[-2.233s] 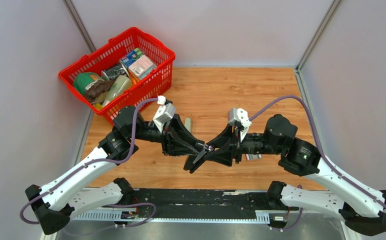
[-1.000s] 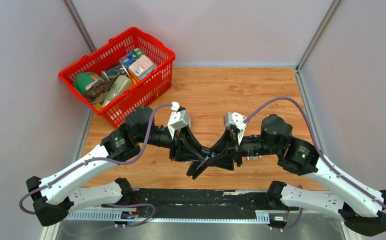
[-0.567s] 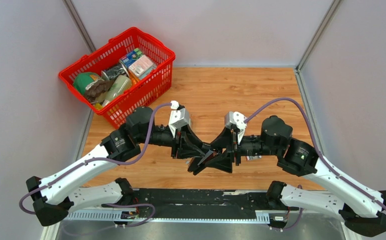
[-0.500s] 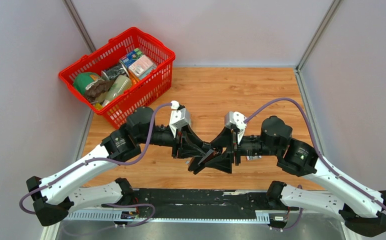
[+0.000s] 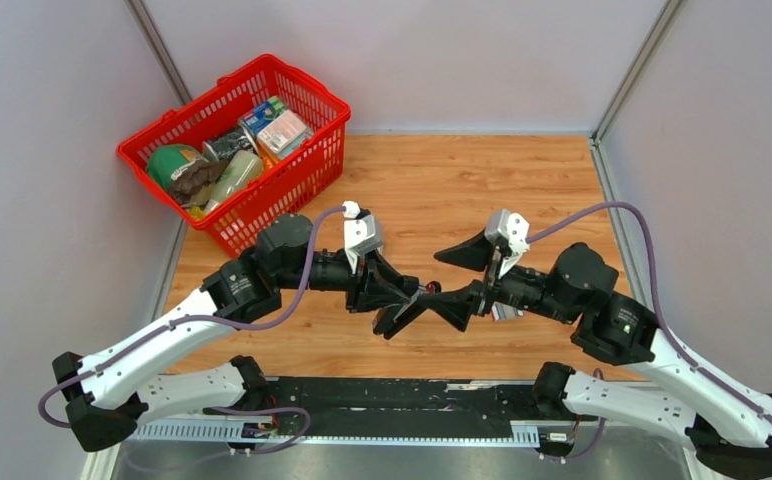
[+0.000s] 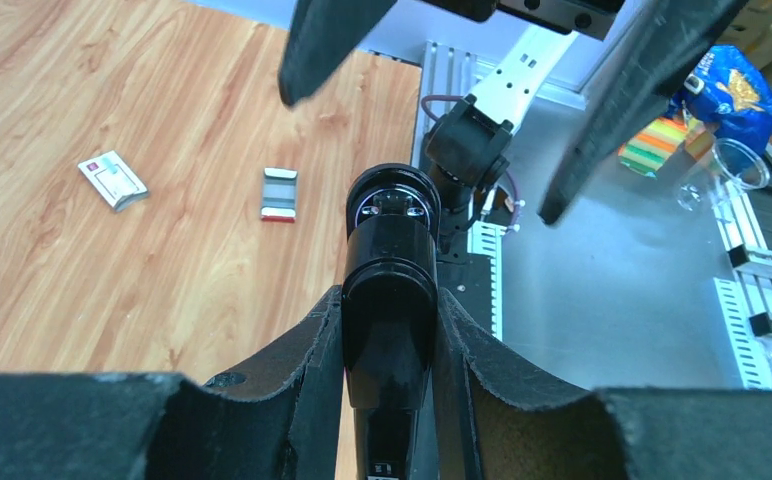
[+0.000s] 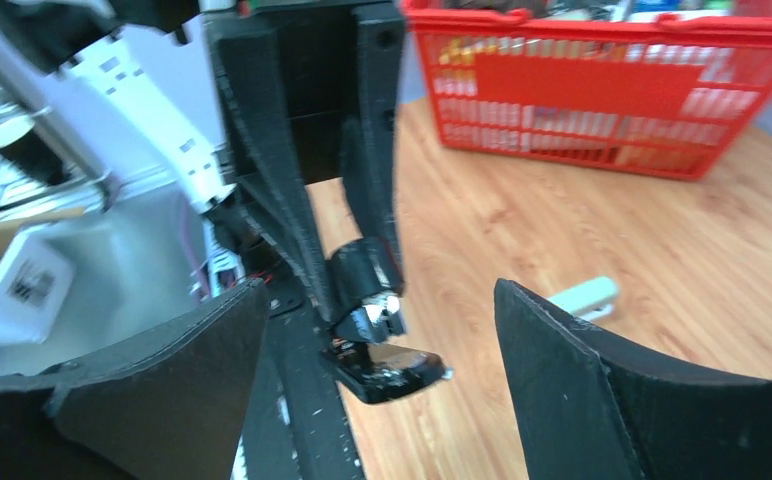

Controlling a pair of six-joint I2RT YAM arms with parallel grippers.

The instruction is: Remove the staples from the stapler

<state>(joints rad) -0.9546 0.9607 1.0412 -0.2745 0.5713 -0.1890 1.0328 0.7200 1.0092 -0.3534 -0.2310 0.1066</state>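
My left gripper should next swing toward the basket and down to release the stapler [image 5: 398,319], as bare tabletop is below and to its left in the top view.
My left gripper [image 5: 403,304] is shut on the black stapler [image 5: 398,319] and holds it above the table's near middle. In the left wrist view the stapler [image 6: 390,290] sits pinched between my fingers [image 6: 314,345]. In the right wrist view the stapler [image 7: 374,300] hangs hinged open, its lower half [image 7: 390,372] drooping, with a silvery glint at the hinge. My right gripper [image 5: 436,276] is wide open and empty just right of the stapler, one finger on each side of its end [image 7: 380,287]. I cannot make out any staples.
A red basket [image 5: 302,165] of groceries stands at the back left. A small white-and-red box [image 6: 112,180] and a small grey-and-red piece [image 6: 280,193] lie on the wooden table. A grey-beige bar [image 7: 582,295] lies beyond the stapler.
My right gripper, earlier closed up against the stapler, has opened wide and drawn back to the right. My left gripper still holds the stapler in about the same place.
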